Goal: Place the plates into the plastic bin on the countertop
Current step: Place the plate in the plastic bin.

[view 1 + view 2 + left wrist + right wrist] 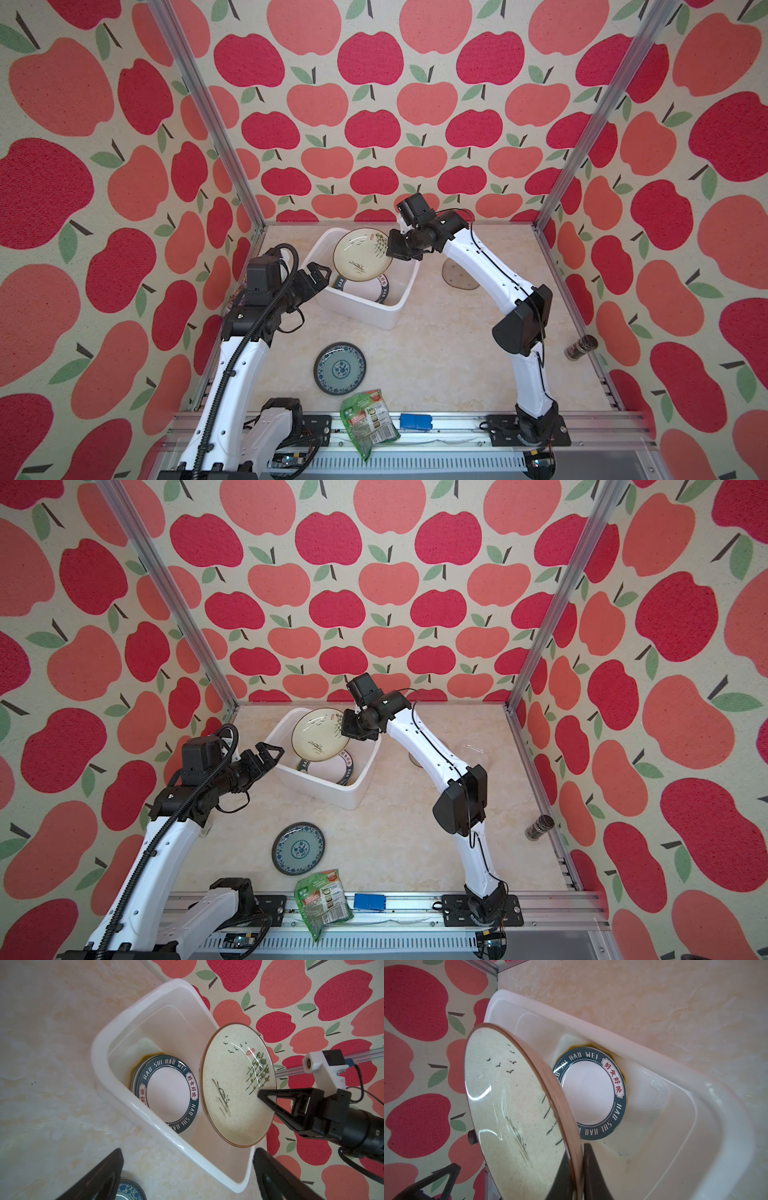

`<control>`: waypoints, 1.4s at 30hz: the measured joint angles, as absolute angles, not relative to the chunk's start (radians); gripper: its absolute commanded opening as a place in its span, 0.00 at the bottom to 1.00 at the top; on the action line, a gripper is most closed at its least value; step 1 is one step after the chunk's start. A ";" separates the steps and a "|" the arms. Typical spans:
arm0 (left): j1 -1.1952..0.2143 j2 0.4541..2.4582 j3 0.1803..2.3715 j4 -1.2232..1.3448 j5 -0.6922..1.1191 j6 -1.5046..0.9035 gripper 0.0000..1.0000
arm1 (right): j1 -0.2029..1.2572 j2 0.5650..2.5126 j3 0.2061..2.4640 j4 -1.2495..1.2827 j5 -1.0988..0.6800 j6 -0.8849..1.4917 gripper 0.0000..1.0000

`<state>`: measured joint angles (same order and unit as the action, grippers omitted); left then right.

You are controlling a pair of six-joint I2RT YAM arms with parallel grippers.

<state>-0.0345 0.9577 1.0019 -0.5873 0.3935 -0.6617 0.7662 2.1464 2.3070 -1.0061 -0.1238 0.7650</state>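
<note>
The robot's right gripper should next bring the hanging cream plate down into the bin and let go of it on the stack, because the lettered white plate (pixel 364 289) (pixel 592 1092) is below.
A cream plate with a plant sketch (pixel 360 255) (pixel 320 734) (pixel 512 1109) hangs tilted over the white plastic bin (pixel 365 318) (pixel 145 1105), its rim pinched by my right gripper (pixel 392 249) (pixel 576 1172), which is shut on it. Inside the bin lies a white plate with a dark green lettered rim (pixel 384 286) (pixel 170 1093), stacked on others; a yellow edge peeks out beneath. My left gripper (pixel 320 272) (pixel 188 1153) stands open and empty beside the bin's left rim. A blue-green patterned plate (pixel 340 368) lies on the countertop (pixel 436 353) in front of the bin.
A smoky glass plate (pixel 457 276) lies right of the bin, partly behind the right arm; a clear glass one (pixel 473 752) lies further right. A green snack packet (pixel 368 419) and a blue block (pixel 415 422) sit at the front rail. A dark jar (pixel 581 347) lies by the right rail.
</note>
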 measured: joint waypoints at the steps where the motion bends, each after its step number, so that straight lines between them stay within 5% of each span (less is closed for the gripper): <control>1: -0.035 0.963 1.003 -0.587 0.397 -0.662 1.00 | 0.769 2.165 2.325 -1.018 -0.128 0.760 0.00; 27: -0.014 0.940 1.000 -0.565 0.400 -0.668 0.99 | 0.746 2.510 2.643 -1.225 -0.139 0.708 0.00; 42: 0.019 0.927 0.999 -0.569 0.396 -0.667 0.99 | 0.736 2.522 2.667 -1.236 -0.183 0.730 0.15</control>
